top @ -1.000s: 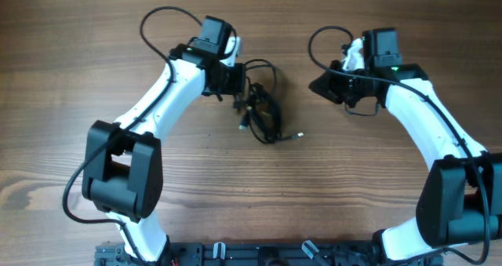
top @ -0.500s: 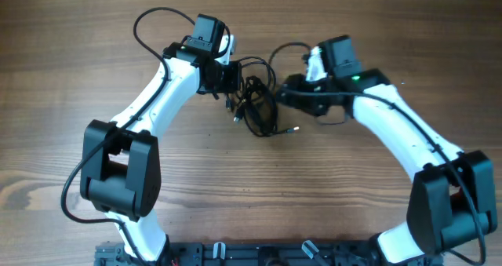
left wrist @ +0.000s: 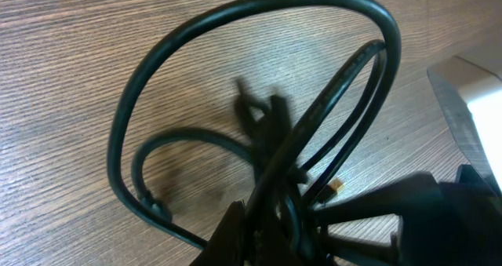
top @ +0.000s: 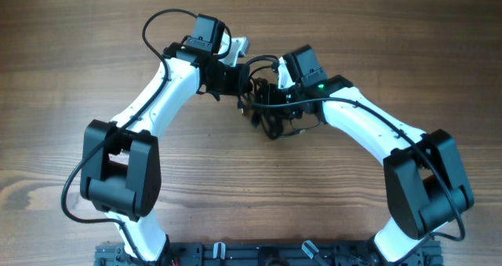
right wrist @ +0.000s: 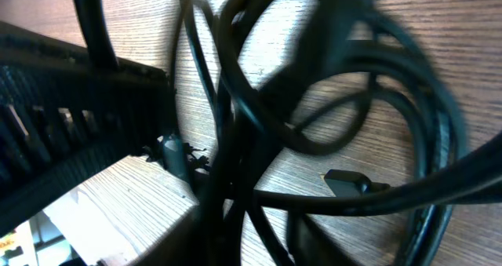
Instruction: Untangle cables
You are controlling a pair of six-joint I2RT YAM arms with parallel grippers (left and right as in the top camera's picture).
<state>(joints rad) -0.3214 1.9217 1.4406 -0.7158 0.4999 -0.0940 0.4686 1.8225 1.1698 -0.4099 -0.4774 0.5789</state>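
Observation:
The cables bunch between my nearly touching grippers, so just the one strand in my left gripper should go left in the overhead view next, away from the bunch at my right gripper, for release over bare wood.
The cables (top: 267, 113) are thin black cords bunched in a knot on the wooden table between my two arms. My left gripper (top: 238, 84) is shut on the knot's left side; in the left wrist view its jaws (left wrist: 267, 238) pinch just one strand, with a big loop (left wrist: 235, 70) arching above. My right gripper (top: 273, 101) is pushed into the knot from the right, its fingers (right wrist: 251, 227) spread with strands between them. A small plug (right wrist: 345, 184) lies on the wood beside it. Another plug tip (left wrist: 336, 186) shows in the left wrist view.
The table (top: 94, 46) is bare wood. The two grippers are very close, almost touching across the knot. The left gripper's black body (right wrist: 78, 101) fills the left of the right wrist view. A black rail (top: 259, 254) runs along the front edge.
My right arm has swung left from the far right into the cable knot. My left gripper has kept hold of the one strand and shifted only slightly.

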